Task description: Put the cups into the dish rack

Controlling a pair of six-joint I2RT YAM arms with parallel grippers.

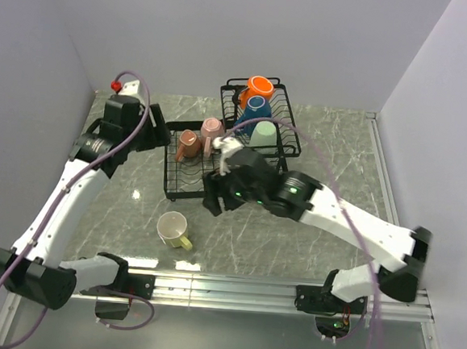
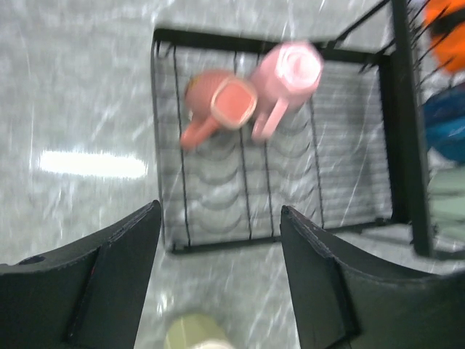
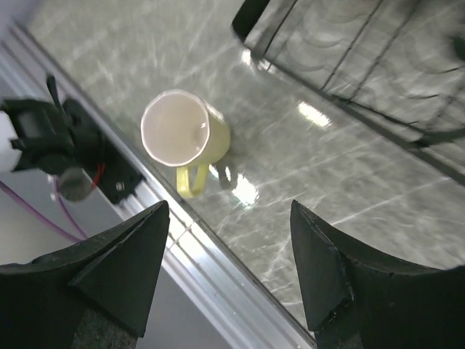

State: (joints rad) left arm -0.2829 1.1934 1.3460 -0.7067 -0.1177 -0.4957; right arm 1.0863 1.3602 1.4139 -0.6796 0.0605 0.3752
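Observation:
My right gripper will next move down and to the left in the top view, onto the yellow cup's rim near its handle, because the yellow cup stands below on that side.
The black wire dish rack [image 1: 170, 187] stands mid-table. Its raised basket holds an orange cup [image 1: 261, 86], a blue cup [image 1: 257, 108] and a pale green cup [image 1: 263, 134]. In the lower tray [image 2: 163, 145] sit a salmon cup [image 2: 221, 105] and a pink cup [image 2: 290, 69]. A yellow cup [image 3: 185, 134] stands upright on the table [image 1: 172, 229], in front of the rack. My left gripper [image 2: 220, 209] hangs open and empty beside the tray's left edge, towards the back. My right gripper [image 3: 229, 207] is open and empty above the table, to the right of the yellow cup.
An aluminium rail [image 1: 233, 286] runs along the table's front edge, with the arm bases bolted to it. Pale walls close in the left, back and right sides. The right arm [image 1: 351, 220] stretches across the table's right half.

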